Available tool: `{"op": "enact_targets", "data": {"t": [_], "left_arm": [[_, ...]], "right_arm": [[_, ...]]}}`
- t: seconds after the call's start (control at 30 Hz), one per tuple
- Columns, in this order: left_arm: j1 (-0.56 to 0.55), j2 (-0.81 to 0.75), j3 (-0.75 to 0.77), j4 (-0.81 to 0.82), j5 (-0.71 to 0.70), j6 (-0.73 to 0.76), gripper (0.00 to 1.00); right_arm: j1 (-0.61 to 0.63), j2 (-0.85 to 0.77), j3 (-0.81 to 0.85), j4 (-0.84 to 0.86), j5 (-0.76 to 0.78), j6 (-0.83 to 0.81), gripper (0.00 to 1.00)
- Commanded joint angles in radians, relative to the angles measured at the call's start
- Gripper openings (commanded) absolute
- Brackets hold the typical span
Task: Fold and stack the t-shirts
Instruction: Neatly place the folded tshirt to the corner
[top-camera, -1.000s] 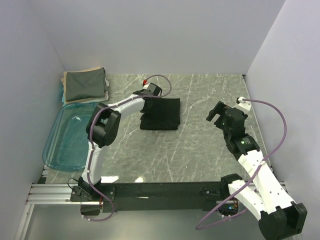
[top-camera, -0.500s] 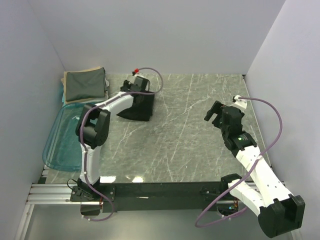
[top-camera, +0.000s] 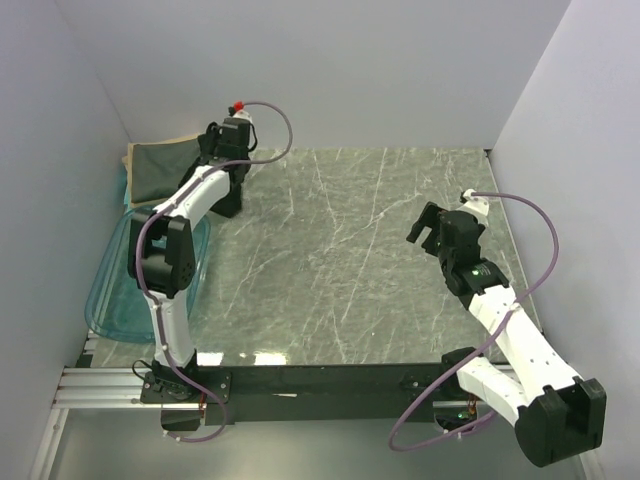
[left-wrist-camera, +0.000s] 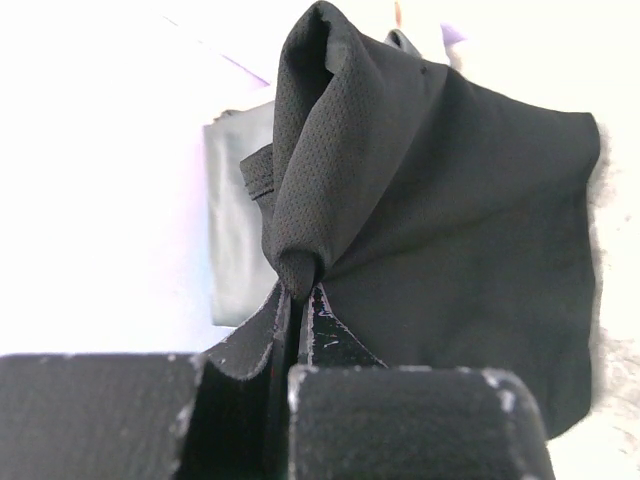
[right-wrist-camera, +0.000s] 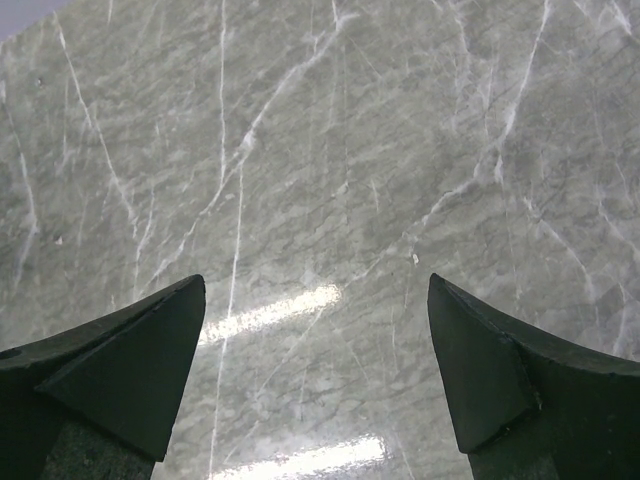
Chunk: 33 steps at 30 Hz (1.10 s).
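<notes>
The left gripper moves over the grey-green shirt (left-wrist-camera: 237, 225) next and releases the black t-shirt (left-wrist-camera: 440, 230) there. The stack lies to the gripper's left in the top view.
My left gripper (top-camera: 227, 165) is shut on the folded black t-shirt (left-wrist-camera: 440, 230), pinching a bunched edge between its fingers, and holds it at the back left; the shirt hangs below the wrist in the top view (top-camera: 229, 196). Right beside it lies the stack: a folded dark grey-green t-shirt (top-camera: 160, 170) on a beige one (top-camera: 134, 150). The grey-green shirt shows behind the black cloth in the left wrist view (left-wrist-camera: 232, 230). My right gripper (top-camera: 425, 226) is open and empty above the marble table at the right, its fingertips (right-wrist-camera: 140, 350) wide apart.
A clear blue plastic tub (top-camera: 130, 280) lies along the left edge, in front of the stack. The grey marble table top (top-camera: 350, 250) runs to white walls at the back and both sides.
My left gripper has carried the black t-shirt from the middle back of the table leftwards to beside the stack. The right arm has shifted only slightly.
</notes>
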<state>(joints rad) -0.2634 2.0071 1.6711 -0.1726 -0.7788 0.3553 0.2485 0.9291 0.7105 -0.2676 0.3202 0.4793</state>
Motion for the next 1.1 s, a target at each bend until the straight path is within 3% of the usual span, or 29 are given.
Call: {"op": "enact_targets", "data": {"t": [0.0, 0.63, 1.07], "left_arm": [[0.023, -0.090, 0.061, 0.021, 0.033, 0.041, 0.01], [0.053, -0.156, 0.183, -0.041, 0.093, 0.013, 0.01], [0.128, -0.125, 0.188, -0.019, 0.151, -0.004, 0.01]], "right_arm": [[-0.005, 0.010, 0.015, 0.039, 0.008, -0.011, 0.98], [-0.005, 0.025, 0.021, 0.036, -0.006, -0.018, 0.97], [-0.005, 0.036, 0.032, 0.031, -0.006, -0.021, 0.97]]}}
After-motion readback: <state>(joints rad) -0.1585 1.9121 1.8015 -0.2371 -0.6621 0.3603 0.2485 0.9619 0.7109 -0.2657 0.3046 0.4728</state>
